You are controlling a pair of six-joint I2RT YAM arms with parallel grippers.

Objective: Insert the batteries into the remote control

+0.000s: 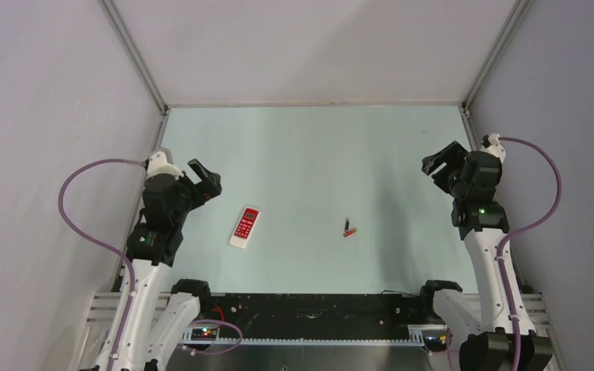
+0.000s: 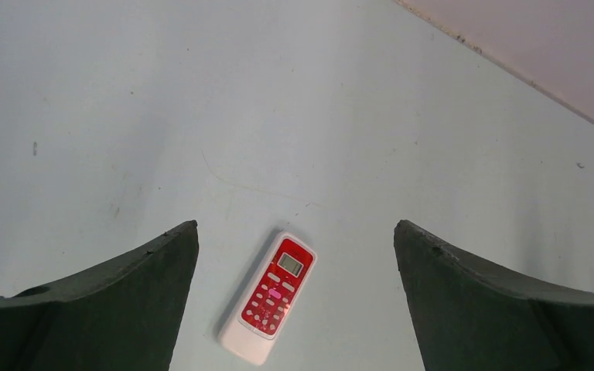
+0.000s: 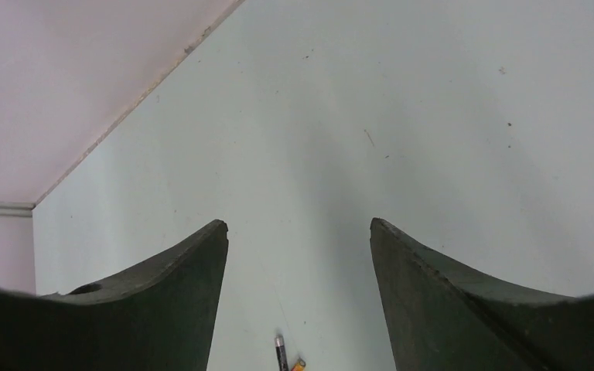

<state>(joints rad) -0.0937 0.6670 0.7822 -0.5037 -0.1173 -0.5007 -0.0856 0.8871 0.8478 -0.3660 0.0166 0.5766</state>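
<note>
The left gripper will next go down toward the right in the top view, onto the remote control's screen end [image 1: 249, 214] [image 2: 291, 261], because both long sides of the remote control are clear there.
The remote control [image 1: 244, 226] lies flat on the pale green table, red face up, left of centre; the left wrist view shows the remote control [image 2: 268, 296] below and between the fingers. Right of centre lie the two batteries [image 1: 348, 228], one dark [image 3: 280, 352] and one orange [image 3: 298, 365], touching at one end. My left gripper [image 1: 207, 179] hangs open above the table, up and left of the remote, holding nothing. At the right side my right gripper [image 1: 439, 165] is open and empty too, well away from the batteries.
Grey walls with metal frame posts [image 1: 135, 58] enclose the table on three sides. The arms' bases and a black rail [image 1: 309, 313] run along the near edge. Purple cables [image 1: 81, 224] loop beside each arm.
</note>
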